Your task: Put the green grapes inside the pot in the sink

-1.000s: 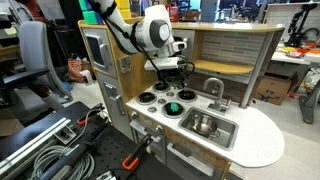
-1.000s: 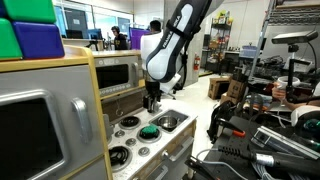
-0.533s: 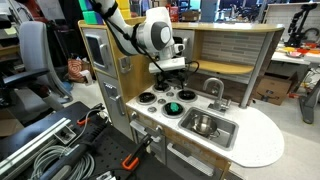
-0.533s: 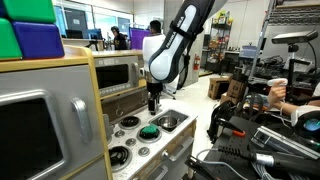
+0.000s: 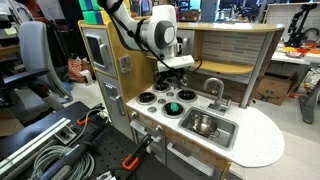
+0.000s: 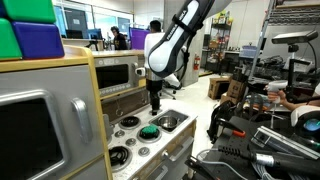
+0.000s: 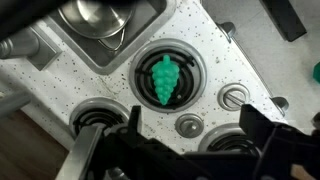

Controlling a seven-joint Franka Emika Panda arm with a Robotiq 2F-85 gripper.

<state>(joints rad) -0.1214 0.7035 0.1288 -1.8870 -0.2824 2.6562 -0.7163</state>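
Next, my gripper moves down and over the burner ring, until its fingers are on either side of the green grapes [image 7: 165, 80].
The green grapes [image 7: 165, 80] lie on a round burner ring of the toy stove; they also show in both exterior views [image 5: 174, 108] [image 6: 149, 130]. The shiny silver pot [image 5: 204, 124] sits in the sink [image 5: 224, 133], and the pot shows at the top of the wrist view [image 7: 97, 14]. My gripper [image 7: 190, 125] is open and empty. It hangs above the stove top, a little beside the grapes, and shows in both exterior views [image 5: 174, 84] [image 6: 154, 104].
A curved grey faucet [image 5: 214, 90] stands behind the sink. Several burner rings and knobs [image 7: 188, 126] cover the white speckled countertop [image 5: 262, 140]. A wooden shelf [image 5: 228, 62] hangs over the stove. A microwave [image 6: 115, 72] is beside the arm.
The arm has shifted slightly toward the sink side above the stove. The grapes and the pot have not moved.
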